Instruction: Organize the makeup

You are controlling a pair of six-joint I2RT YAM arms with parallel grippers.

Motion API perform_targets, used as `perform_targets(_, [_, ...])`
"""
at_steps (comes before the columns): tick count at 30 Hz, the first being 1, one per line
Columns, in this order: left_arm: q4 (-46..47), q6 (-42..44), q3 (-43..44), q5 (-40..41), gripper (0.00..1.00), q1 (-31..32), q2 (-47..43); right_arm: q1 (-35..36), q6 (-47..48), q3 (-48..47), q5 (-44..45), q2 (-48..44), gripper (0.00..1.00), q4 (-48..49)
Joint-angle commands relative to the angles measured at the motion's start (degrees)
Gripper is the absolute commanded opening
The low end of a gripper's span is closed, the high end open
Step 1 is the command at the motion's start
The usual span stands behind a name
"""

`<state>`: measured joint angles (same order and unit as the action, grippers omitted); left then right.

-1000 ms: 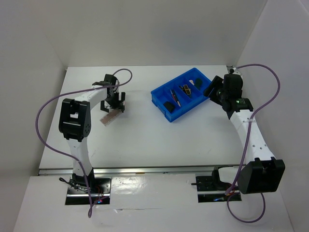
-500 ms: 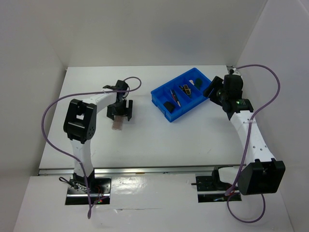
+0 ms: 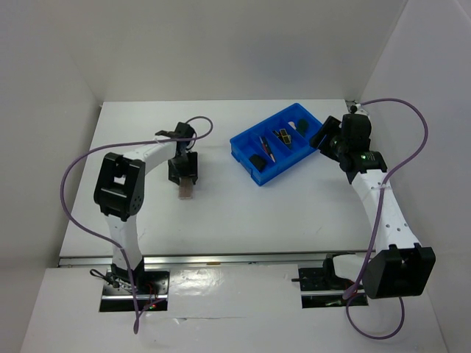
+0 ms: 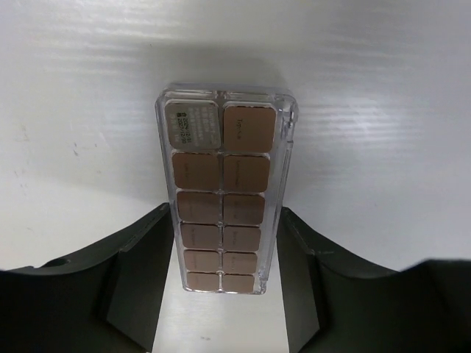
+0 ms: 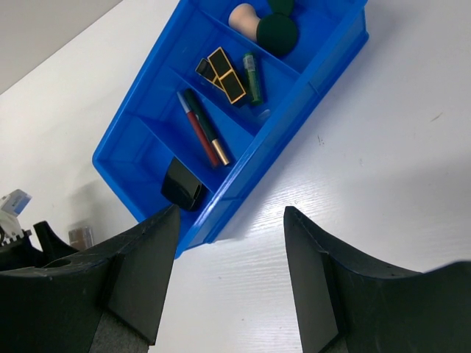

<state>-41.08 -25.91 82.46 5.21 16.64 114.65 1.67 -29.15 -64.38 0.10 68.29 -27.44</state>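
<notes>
Next, my left gripper rises and swings over the black compact's section of the tray to release the palette (image 3: 186, 191), since the tray lies to its right in the top view.
A clear palette of brown squares (image 4: 223, 191) lies lengthwise between my left gripper's (image 4: 224, 213) fingers, which press on its long sides. From above, that palette (image 3: 186, 191) is on the white table left of centre, under the left gripper (image 3: 184, 175). The blue tray (image 3: 244, 160) holds a black compact (image 5: 182, 187), two thin pencils (image 5: 202, 131), gold-black lipsticks (image 5: 224, 73), a green tube (image 5: 252, 77) and beige and green sponges (image 5: 278, 31). My right gripper (image 5: 232, 213) hangs open over the table just right of the tray (image 5: 132, 140), holding nothing.
White walls close in the table on the left, back and right. Purple cables loop from both arms. The tray sits at an angle at the back right, with bare white table (image 3: 243, 213) in front of it.
The left gripper has moved right toward the table's middle, the palette shifting and turning with it, now straight between the fingers. The right arm and tray have not moved.
</notes>
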Motion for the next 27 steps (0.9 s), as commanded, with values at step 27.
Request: perform_targets(27, [27.88, -41.76, 17.13, -10.50, 0.12, 19.65, -0.84, -0.35, 1.28, -0.92, 1.31, -3.78, 0.66, -0.16])
